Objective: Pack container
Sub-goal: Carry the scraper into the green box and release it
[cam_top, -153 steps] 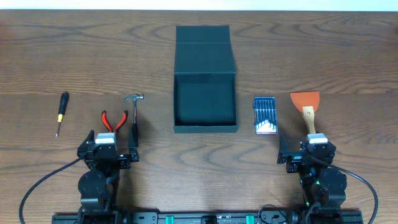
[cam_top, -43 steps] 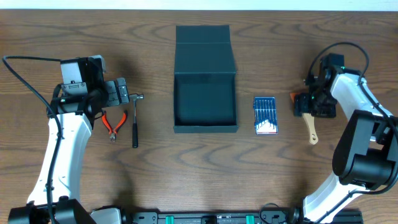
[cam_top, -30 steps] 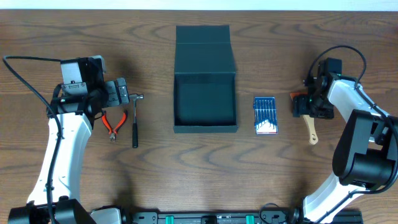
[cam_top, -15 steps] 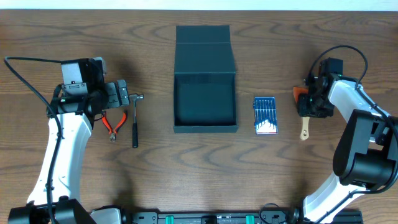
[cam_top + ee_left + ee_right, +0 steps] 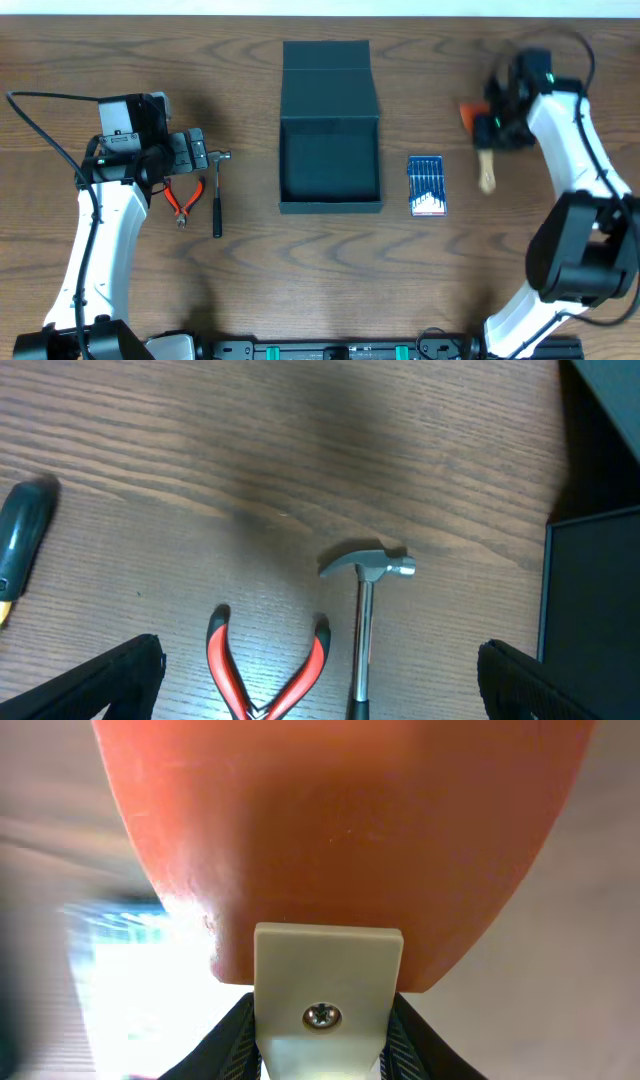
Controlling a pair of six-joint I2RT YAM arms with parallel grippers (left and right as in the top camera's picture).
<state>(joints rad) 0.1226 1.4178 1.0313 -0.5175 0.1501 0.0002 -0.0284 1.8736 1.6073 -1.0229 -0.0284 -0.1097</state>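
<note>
My right gripper will go past the blue case, turn the scraper's orange blade toward the hammer's side, and move down into the container (image 5: pixel 330 163), because the container's bottom is empty.
The dark teal container (image 5: pixel 330 165) lies open at the table's middle, its flap lid (image 5: pixel 328 80) folded back behind it. To its right, my right gripper (image 5: pixel 492 125) is shut on a scraper (image 5: pixel 487 172) with an orange blade and a pale wooden handle, held above the table. In the right wrist view the orange blade (image 5: pixel 340 830) fills the frame and both fingers of my right gripper (image 5: pixel 328 1020) press the handle's sides. My left gripper (image 5: pixel 195 152) stands open over red-handled pliers (image 5: pixel 262 680) and a small hammer (image 5: pixel 365 600), holding nothing.
A blue case of drill bits (image 5: pixel 427 185) lies just right of the container. The pliers (image 5: pixel 184 197) and hammer (image 5: pixel 216 190) lie left of it. A screwdriver's dark handle (image 5: pixel 22 540) shows at the left edge of the left wrist view.
The right gripper closed on the scraper, lifted it off the table and carried it toward the far side. The left arm has reached forward over the pliers and hammer.
</note>
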